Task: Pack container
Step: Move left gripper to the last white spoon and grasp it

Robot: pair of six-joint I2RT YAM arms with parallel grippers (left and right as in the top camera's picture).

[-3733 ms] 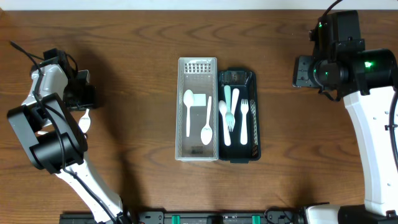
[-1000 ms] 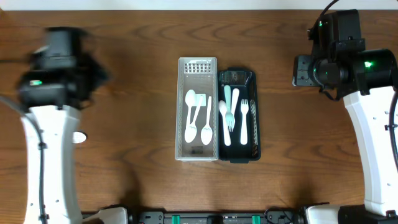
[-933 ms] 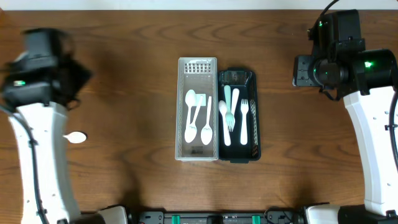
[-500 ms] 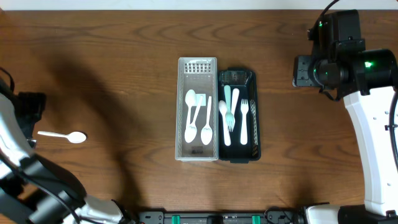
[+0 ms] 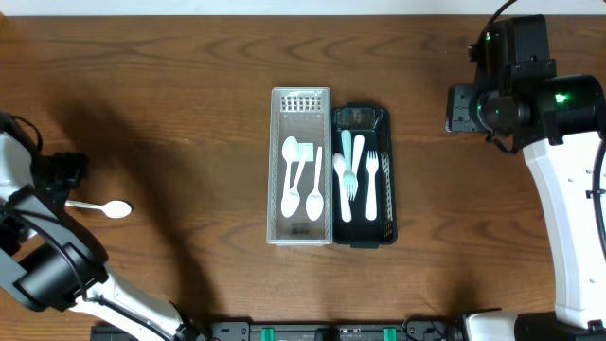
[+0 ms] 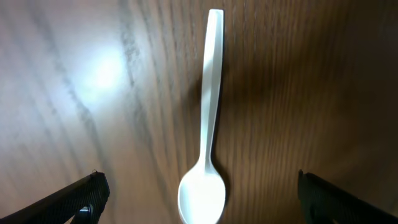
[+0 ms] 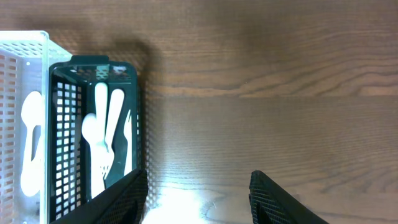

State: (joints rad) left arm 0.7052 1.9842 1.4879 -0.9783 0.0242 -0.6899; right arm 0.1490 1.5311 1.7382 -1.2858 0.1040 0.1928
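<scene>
My left gripper needs to descend onto the spoon's handle (image 5: 94,206) (image 6: 206,146) beside the bowl, shifting right in the overhead view, since the handle lies below, lengthwise between its open fingers.
A loose white plastic spoon (image 5: 102,207) lies on the wooden table at the far left, bowl to the right. In the left wrist view the spoon (image 6: 208,130) lies lengthwise between my fingers, bowl nearest me. My left gripper (image 6: 199,190) (image 5: 64,175) hovers over it, open wide and touching nothing. A white slotted container (image 5: 301,102) in the middle holds three white spoons (image 5: 301,182). Beside it a black container (image 5: 383,118) (image 7: 59,112) holds forks and a spoon (image 5: 358,180). My right gripper (image 7: 198,196) (image 5: 464,109) is open over bare table, right of the black container.
The two containers stand side by side, touching, at the table's centre. The left arm's white links (image 5: 43,275) run along the left edge. The right arm (image 5: 568,189) fills the right side. The table's front edge carries a black rail (image 5: 312,332).
The left arm swung from the upper left down to the left edge and now hangs over the loose spoon. Containers and right arm have not moved.
</scene>
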